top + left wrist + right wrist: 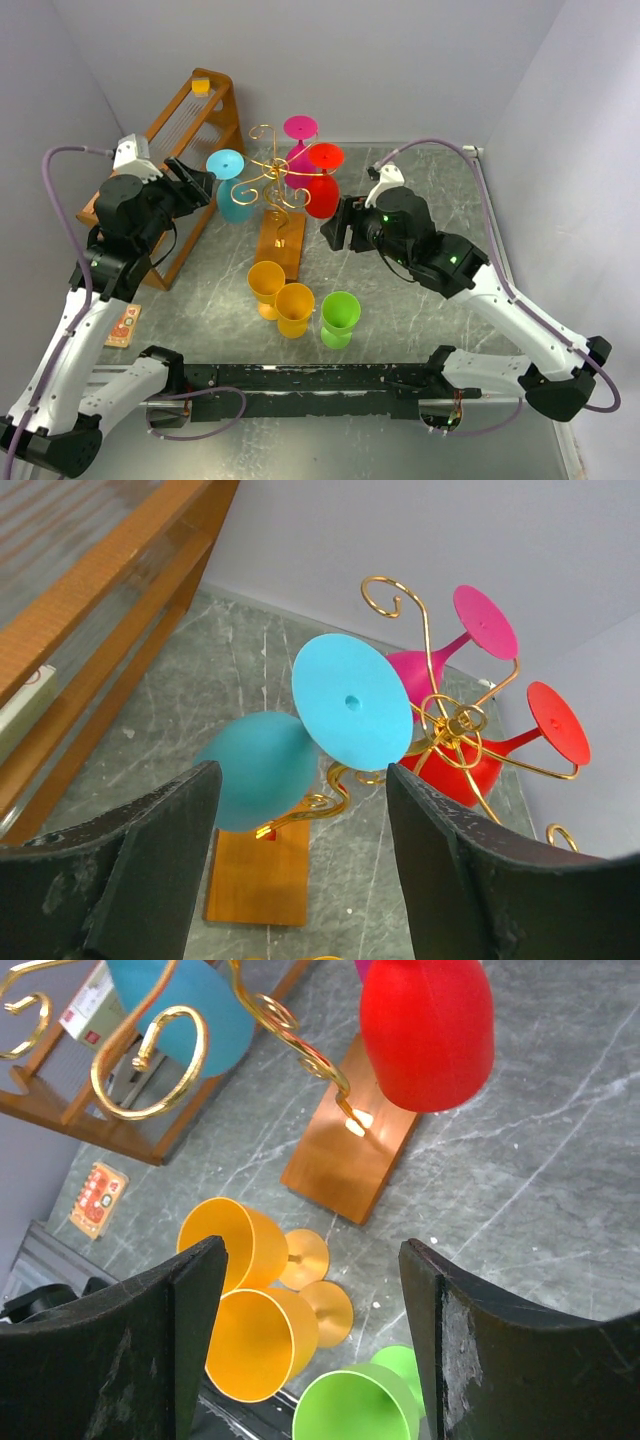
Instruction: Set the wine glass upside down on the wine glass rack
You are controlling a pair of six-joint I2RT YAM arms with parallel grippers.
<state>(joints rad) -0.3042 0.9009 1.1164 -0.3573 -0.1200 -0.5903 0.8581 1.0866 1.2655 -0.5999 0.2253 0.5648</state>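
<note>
My right gripper needs to move down and back onto the rim of the orange glass beside the green one, on the green glass's side (313,302) (286,1374).
The gold wire wine glass rack (272,178) stands mid-table on its wooden base (282,243). A blue glass (232,192), a pink glass (300,140) and a red glass (322,188) hang on it upside down. Two orange glasses (266,283) (294,308) and a green glass (340,318) stand upright in front of the base. My left gripper (205,185) is open and empty, just left of the blue glass (260,770). My right gripper (335,225) is open and empty, right of the red glass (428,1030), above the orange glasses (260,1345) and the green glass (360,1410).
A slanted orange wooden shelf rack (190,130) stands at the back left, close beside my left arm; it also shows in the left wrist view (90,610). A small card (122,325) lies at the table's left edge. Grey walls close in the back and sides.
</note>
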